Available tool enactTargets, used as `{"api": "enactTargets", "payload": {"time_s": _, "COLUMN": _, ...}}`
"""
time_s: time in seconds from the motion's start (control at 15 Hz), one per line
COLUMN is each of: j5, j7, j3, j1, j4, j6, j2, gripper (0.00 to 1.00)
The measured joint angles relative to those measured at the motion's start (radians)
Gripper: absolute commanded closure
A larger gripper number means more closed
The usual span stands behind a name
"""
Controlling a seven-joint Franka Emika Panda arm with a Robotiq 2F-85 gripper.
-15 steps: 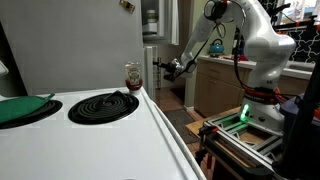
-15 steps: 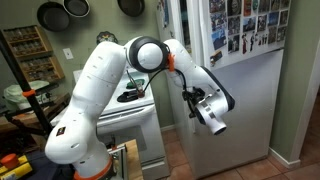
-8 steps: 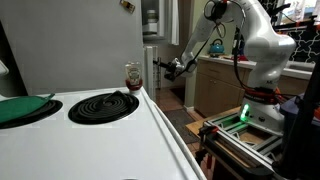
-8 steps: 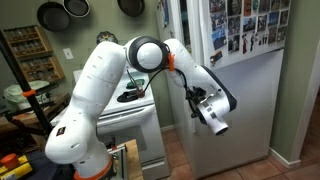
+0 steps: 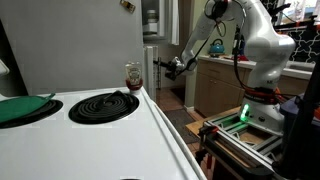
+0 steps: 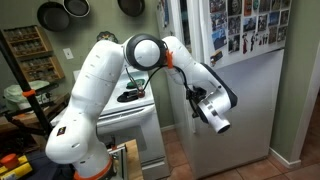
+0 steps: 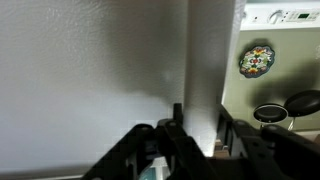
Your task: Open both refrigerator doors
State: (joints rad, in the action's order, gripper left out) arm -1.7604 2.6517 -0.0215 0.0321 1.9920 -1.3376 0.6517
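The gripper pulls away from the refrigerator's grey side next, swinging the door. It then releases the white vertical door handle [image 7: 208, 65], which already sits between my fingers.
The grey refrigerator [image 6: 250, 110] stands beside the stove, with photos on its upper door [image 6: 245, 28]; both doors look closed. In the wrist view a pale vertical door handle [image 7: 210, 60] runs between my fingers [image 7: 176, 118], which press it from both sides. My gripper [image 7: 200, 128] is shut on this handle. In both exterior views the gripper [image 6: 203, 99] [image 5: 170, 67] sits at the refrigerator's edge next to the stove, at about stove-top height. The grey side wall of the refrigerator [image 5: 80, 45] fills the left of an exterior view.
A white stove [image 5: 110, 115] with a coil burner [image 5: 103, 105] and a small jar [image 5: 132, 76] stands against the refrigerator. Pans [image 6: 55, 14] hang on the wall above it. Wooden cabinets [image 5: 215, 85] and the robot's base frame [image 5: 245, 135] stand opposite.
The gripper and wrist have shifted very slightly away from the stove along the refrigerator front. The doors have not visibly moved.
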Motion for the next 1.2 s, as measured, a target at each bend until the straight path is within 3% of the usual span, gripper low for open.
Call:
{"api": "enactTargets", "payload": {"time_s": 0.87, "j5": 0.077, "j7": -0.023, "j3": -0.021, "j1": 0.004, "j4": 0.012, "j6": -0.089, "j2": -0.065, "gripper": 0.9}}
{"api": "enactTargets", "payload": {"time_s": 1.2, "j5": 0.129, "j7": -0.029, "j3": -0.064, "j1": -0.034, "j4": 0.046, "j6": -0.078, "j2": -0.101, "gripper": 0.9}}
